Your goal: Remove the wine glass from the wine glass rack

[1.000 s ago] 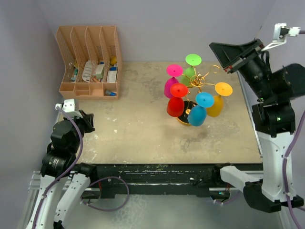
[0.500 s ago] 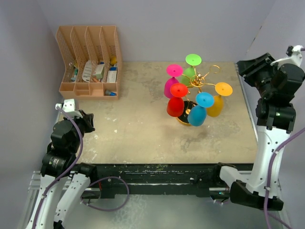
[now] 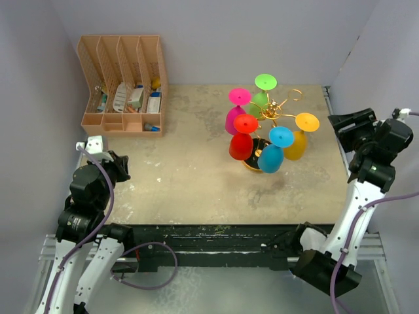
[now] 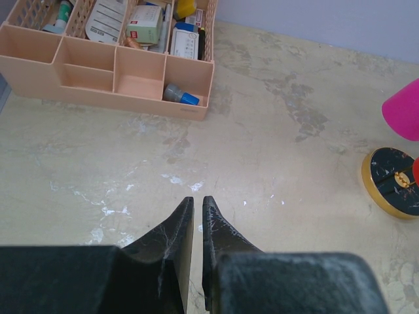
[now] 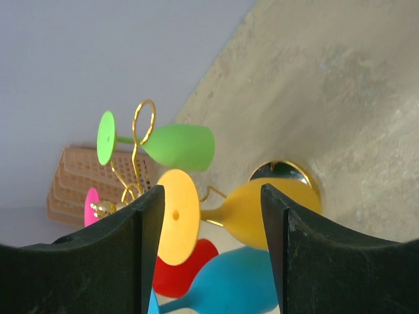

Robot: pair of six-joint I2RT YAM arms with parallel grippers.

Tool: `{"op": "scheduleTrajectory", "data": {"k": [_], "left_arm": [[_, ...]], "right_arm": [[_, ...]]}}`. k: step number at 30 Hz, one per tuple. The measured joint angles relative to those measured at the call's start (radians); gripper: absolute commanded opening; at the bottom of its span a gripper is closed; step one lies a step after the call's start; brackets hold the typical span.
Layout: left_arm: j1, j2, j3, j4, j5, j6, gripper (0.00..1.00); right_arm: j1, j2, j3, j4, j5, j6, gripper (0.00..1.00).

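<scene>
The yellow glass's outer foot edge (image 3: 317,123) sticks out clear of the rack (image 3: 272,111). My right gripper will go left in the top view next, onto that edge.
The gold wine glass rack (image 3: 272,111) stands at the table's back right on a round dark base (image 4: 391,190). Several coloured wine glasses hang from it bowl down: green (image 3: 262,98), pink (image 3: 234,116), red (image 3: 241,142), blue (image 3: 271,156) and yellow (image 3: 296,142). My right gripper (image 3: 344,127) is open at the table's right edge, level with the rack and apart from it. In the right wrist view the yellow wine glass (image 5: 262,206) lies sideways between my open right gripper's (image 5: 211,196) fingers, farther off. My left gripper (image 4: 198,201) is shut on nothing, over bare table at the near left.
A peach desk organiser (image 3: 121,85) with small boxes and bottles stands at the back left. Grey walls close in the table at the back and on both sides. The rack's spare gold loop (image 5: 143,121) sticks out toward the right gripper.
The right arm swung down from high at the right wall to the table's right edge, facing the rack, and its jaws opened. The left arm has not moved.
</scene>
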Motion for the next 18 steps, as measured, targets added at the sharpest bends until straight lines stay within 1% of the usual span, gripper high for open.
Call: {"op": "scheduleTrajectory", "data": {"k": [3,7,12,18], "left_arm": [[0.000,0.000,0.000,0.000,-0.001,0.000,0.13],[0.000,-0.001,0.000,0.000,-0.006,0.000,0.14],[0.000,-0.010,0.000,0.000,-0.016,0.000,0.14],[0.000,-0.017,0.000,0.000,-0.024,0.000,0.14]], "right_arm": [[-0.013,-0.016,-0.071,0.021,-0.070,0.025,0.66],[-0.014,-0.032,-0.120,0.041,-0.151,0.045,0.66],[-0.014,-0.046,-0.135,0.079,-0.223,0.060,0.65],[-0.014,-0.042,-0.152,0.119,-0.265,0.071,0.63]]}}
